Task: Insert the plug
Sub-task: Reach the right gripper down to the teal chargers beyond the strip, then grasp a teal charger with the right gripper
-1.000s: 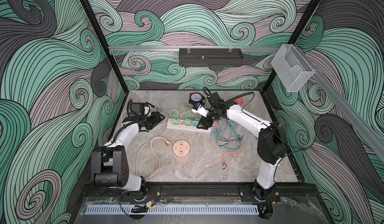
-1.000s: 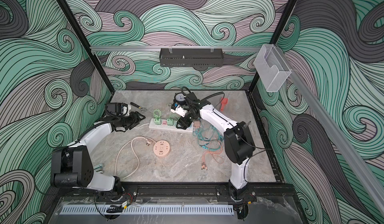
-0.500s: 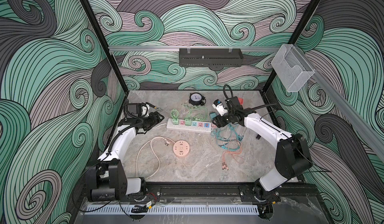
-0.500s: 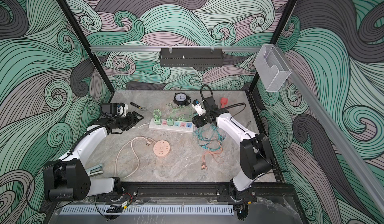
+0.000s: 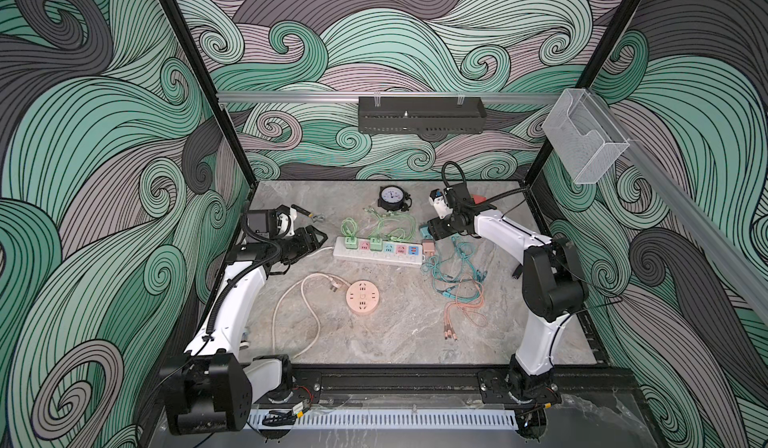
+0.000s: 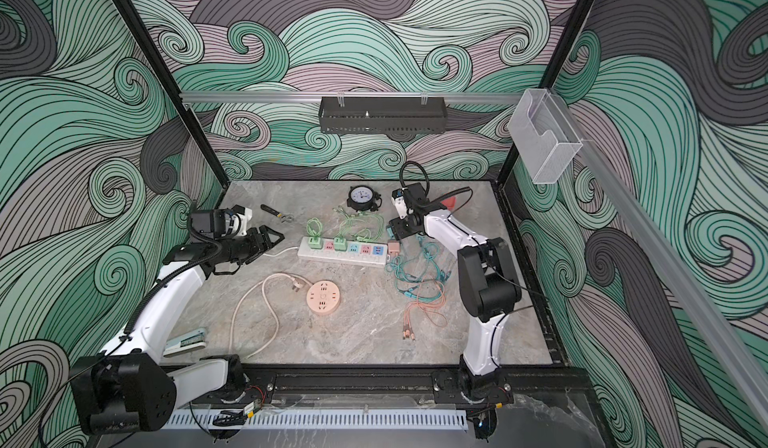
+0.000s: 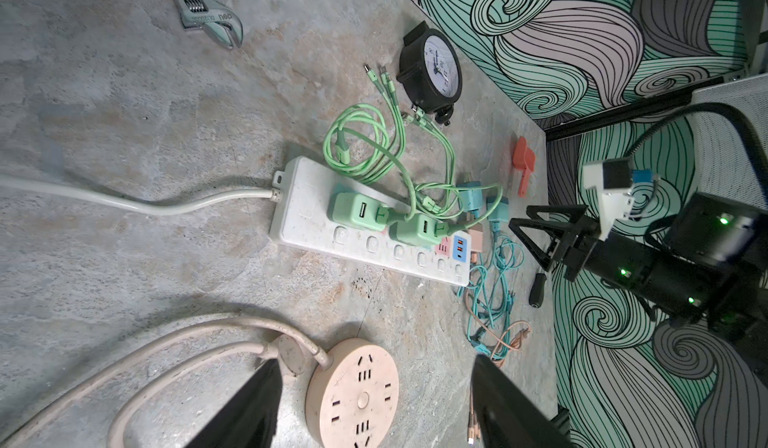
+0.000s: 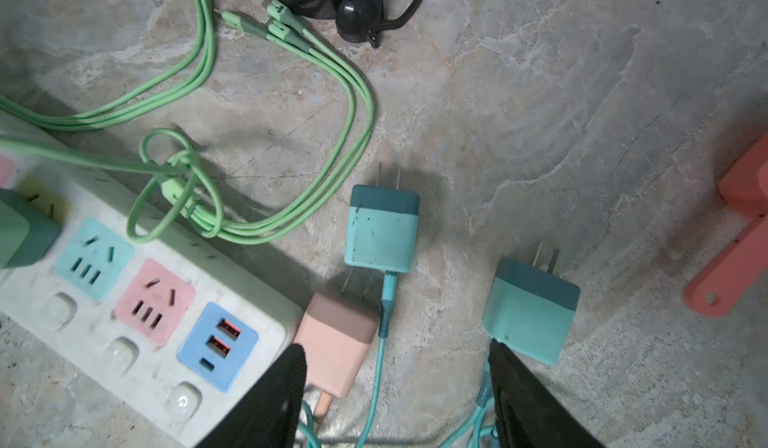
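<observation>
My right gripper should next go down onto the teal plug nearest the power strip and close across its sides, because that plug is below the open fingers.
A white power strip (image 5: 376,255) (image 8: 124,338) lies mid-table with two green plugs (image 7: 357,213) seated in it; its teal socket (image 8: 94,259) and pink socket (image 8: 154,302) stand free. Off its right end lie three loose plugs flat on the table: a teal plug (image 8: 381,230), a second teal plug (image 8: 530,313) and a pink plug (image 8: 336,338) (image 5: 428,247). My right gripper (image 5: 434,228) (image 8: 395,396) hangs open just above them, holding nothing. My left gripper (image 5: 316,238) (image 7: 374,404) is open and empty to the left of the strip.
A round pink socket (image 5: 362,297) with its coiled cord lies in front of the strip. Teal and orange cables (image 5: 457,284) are tangled at the right. A black clock (image 5: 392,198), a wrench (image 7: 208,14) and a red piece (image 8: 739,234) sit at the back; a stapler (image 6: 185,342) lies front left.
My right gripper has drawn back from over the strip to the right, to the loose plugs. My left gripper's jaws have spread a little wider and the arm has risen.
</observation>
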Controlling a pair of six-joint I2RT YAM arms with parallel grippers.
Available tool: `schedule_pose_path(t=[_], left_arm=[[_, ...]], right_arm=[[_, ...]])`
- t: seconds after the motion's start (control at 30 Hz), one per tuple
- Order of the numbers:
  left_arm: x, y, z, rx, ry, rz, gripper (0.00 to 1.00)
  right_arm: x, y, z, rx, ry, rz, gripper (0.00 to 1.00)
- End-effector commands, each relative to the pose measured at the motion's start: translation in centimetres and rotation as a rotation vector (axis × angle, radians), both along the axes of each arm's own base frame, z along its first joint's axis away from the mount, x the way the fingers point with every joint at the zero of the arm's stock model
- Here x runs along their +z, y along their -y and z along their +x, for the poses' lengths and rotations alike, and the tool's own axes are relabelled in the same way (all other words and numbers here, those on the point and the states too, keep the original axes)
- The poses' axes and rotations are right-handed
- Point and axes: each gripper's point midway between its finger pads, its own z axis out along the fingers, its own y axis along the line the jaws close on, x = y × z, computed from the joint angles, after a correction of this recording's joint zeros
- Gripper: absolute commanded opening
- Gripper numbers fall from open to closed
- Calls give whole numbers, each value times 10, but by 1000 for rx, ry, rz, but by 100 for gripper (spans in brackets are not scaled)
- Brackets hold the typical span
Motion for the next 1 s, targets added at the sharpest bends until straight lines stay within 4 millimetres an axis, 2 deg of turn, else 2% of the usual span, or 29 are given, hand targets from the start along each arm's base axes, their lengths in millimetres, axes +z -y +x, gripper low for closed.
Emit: schedule_pose_path(t=[0.0, 0.23, 0.57, 0.97], left_arm=[[18, -4, -8, -3, 53, 37, 76], [34, -5, -20, -12, 111, 70, 78], [48, -3, -28, -33, 137, 76, 78], [51, -3, -33, -37, 143, 87, 78]], right_arm=[[-9, -1, 6, -22, -31, -13, 70], [-27, -10, 19, -28, -79, -11, 68], [-53, -21, 25, -32, -135, -62, 63], [-70, -12, 25, -101, -185, -116, 55]])
